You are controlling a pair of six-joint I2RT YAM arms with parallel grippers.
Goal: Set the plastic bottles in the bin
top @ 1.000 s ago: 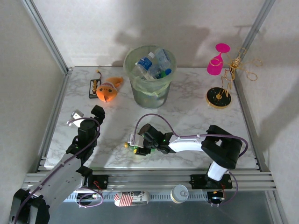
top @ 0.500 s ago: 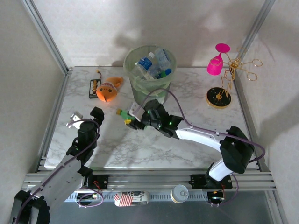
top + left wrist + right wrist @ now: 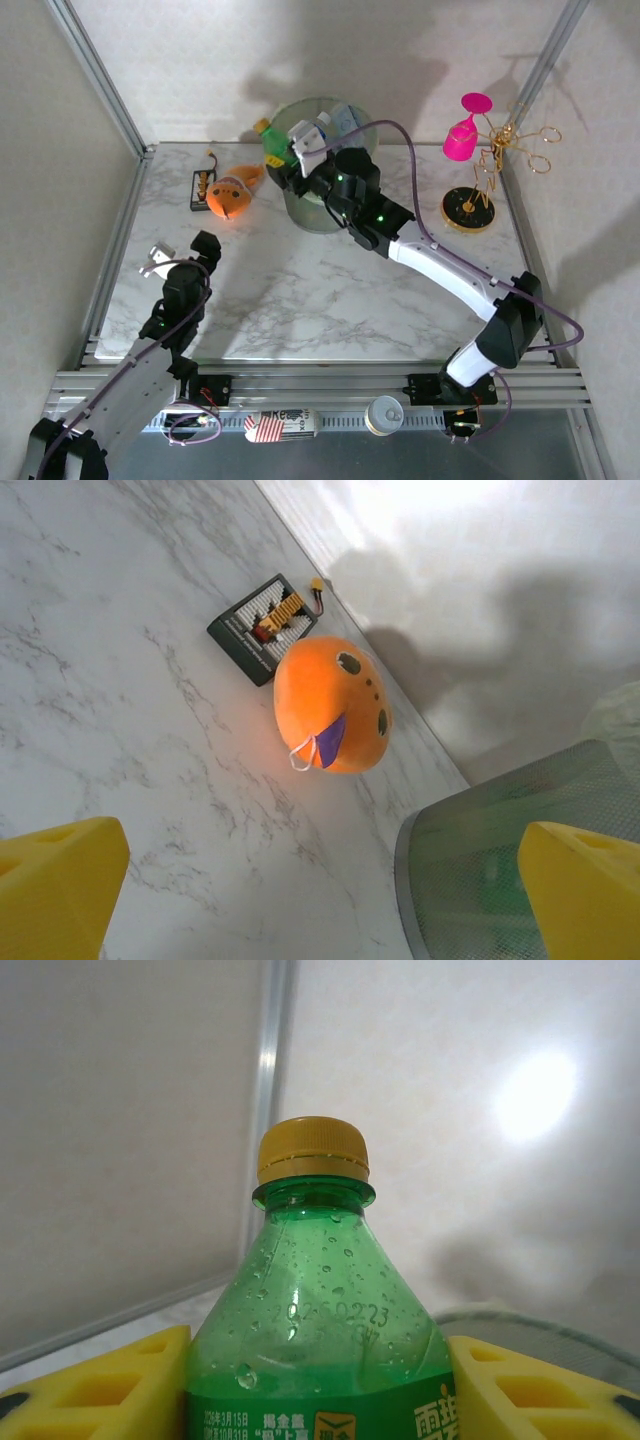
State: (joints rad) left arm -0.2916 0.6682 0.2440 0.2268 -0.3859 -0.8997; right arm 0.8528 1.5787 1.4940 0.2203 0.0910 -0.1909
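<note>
My right gripper holds the bottle with its cap still sticking out past the bin's rim, so it should move outward over the bin's opening (image 3: 304, 114) and release the bottle.
A green plastic bottle (image 3: 274, 146) with a yellow-orange cap (image 3: 262, 126) hangs in the air at the left rim of the bin (image 3: 312, 214), lying tilted with its cap to the far left. My right gripper (image 3: 282, 152) is shut on it. In the right wrist view the yellow fingers (image 3: 112, 1390) press both sides of the green bottle (image 3: 320, 1330), and the bin's rim (image 3: 545, 1326) lies behind. Clear bottles (image 3: 341, 119) lie inside the bin. My left gripper (image 3: 184, 251) stands open and empty over the near left table, its fingertips (image 3: 52, 878) wide apart, facing the bin (image 3: 500, 870).
An orange plush toy (image 3: 232, 193) (image 3: 330, 705) and a small black board (image 3: 203, 188) (image 3: 262, 628) lie left of the bin. A pink goblet (image 3: 462, 135) and a gold wire stand (image 3: 470, 205) are at the far right. Two cans (image 3: 385, 413) rest on the front rail.
My right arm has carried the green bottle from the near middle of the table up and away to the bin's left rim. The left arm has barely moved.
</note>
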